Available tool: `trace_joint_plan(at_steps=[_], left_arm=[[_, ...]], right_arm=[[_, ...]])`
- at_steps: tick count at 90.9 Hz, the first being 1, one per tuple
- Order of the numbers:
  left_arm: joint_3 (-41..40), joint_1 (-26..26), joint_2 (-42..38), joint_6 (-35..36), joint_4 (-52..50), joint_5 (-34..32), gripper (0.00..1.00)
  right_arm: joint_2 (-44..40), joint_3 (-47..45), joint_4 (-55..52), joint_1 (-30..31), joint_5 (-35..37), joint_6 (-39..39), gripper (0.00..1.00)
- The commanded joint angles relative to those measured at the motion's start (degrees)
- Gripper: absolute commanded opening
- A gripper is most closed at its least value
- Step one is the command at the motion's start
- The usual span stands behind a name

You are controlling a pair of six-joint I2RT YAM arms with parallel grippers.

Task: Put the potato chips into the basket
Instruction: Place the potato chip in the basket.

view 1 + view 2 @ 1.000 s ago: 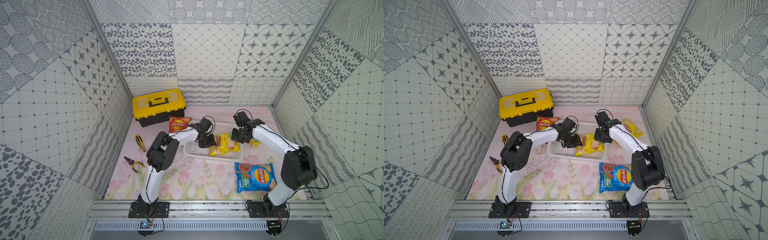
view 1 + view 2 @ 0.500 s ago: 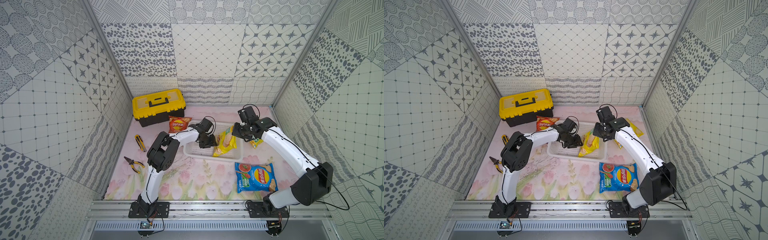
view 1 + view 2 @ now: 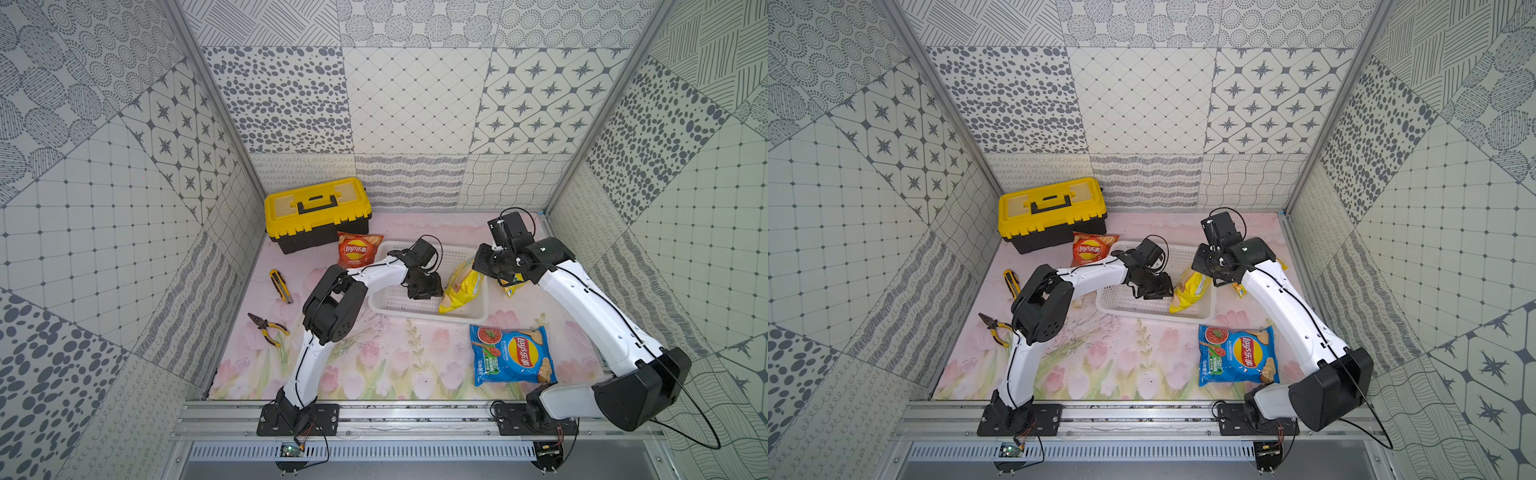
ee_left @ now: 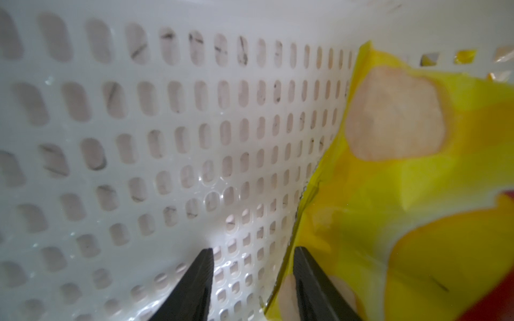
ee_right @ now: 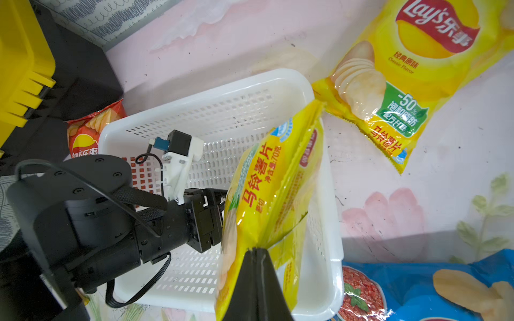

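I will next move my right gripper toward the basket rim by the second yellow bag [image 3: 486, 296] and let go of the top edge of the upright bag, because the bag's lower end is already inside the basket.
A yellow potato chips bag [image 3: 463, 286] [image 5: 267, 194] hangs upright in the right end of the white basket [image 3: 419, 316] [image 5: 211, 91]. Its lower end is inside the basket. My right gripper [image 5: 257, 249] is shut on the bag's top edge. My left gripper [image 4: 253, 250] [image 3: 426, 286] is open inside the basket, low over the perforated floor. One finger lies against the bag's edge [image 4: 417, 194], and nothing is between the fingers. A red-orange bag [image 3: 357, 249] leans behind the basket's left corner. A blue bag [image 3: 509, 353] lies in front of the basket, and a second yellow bag [image 5: 403, 69] lies to its right.
A yellow-and-black toolbox [image 3: 318, 212] stands at the back left. A yellow utility knife [image 3: 280, 284] and pliers [image 3: 266, 328] lie on the floral mat by the left wall. Patterned walls close in the back and both sides.
My right arm has raised the yellow bag from lying across the basket to hanging upright at its right end. The left gripper has stayed inside the basket.
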Motion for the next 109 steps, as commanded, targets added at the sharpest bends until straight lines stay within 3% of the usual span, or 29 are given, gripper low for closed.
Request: trace_joint_plan(at_steps=[1, 25, 57, 84, 109], left_arm=[[2.82, -1.83, 2.34, -0.17, -5.18, 1.01, 0.51], [3.16, -2.73, 2.36, 0.05, -5.1, 1.4, 0.5], [2.43, -3.19, 1.03, 0.09, -2.74, 3.16, 0.44], [5.28, -3.42, 2.24, -0.08, -3.18, 4.95, 0.45], [5.74, -4.11, 3.56, -0.08, -3.12, 6.0, 0.46]], right_arm=[[-0.76, -0.63, 0.43, -0.58, 2.41, -0.09, 0.0], [2.74, -1.56, 1.02, -4.49, 1.99, -0.48, 0.0], [6.75, 4.84, 2.08, -4.63, 0.59, -1.03, 0.0], [2.79, 5.74, 2.71, -4.63, -0.44, 1.04, 0.0], [-4.6, 0.54, 2.59, -4.52, -0.95, 2.99, 0.0]])
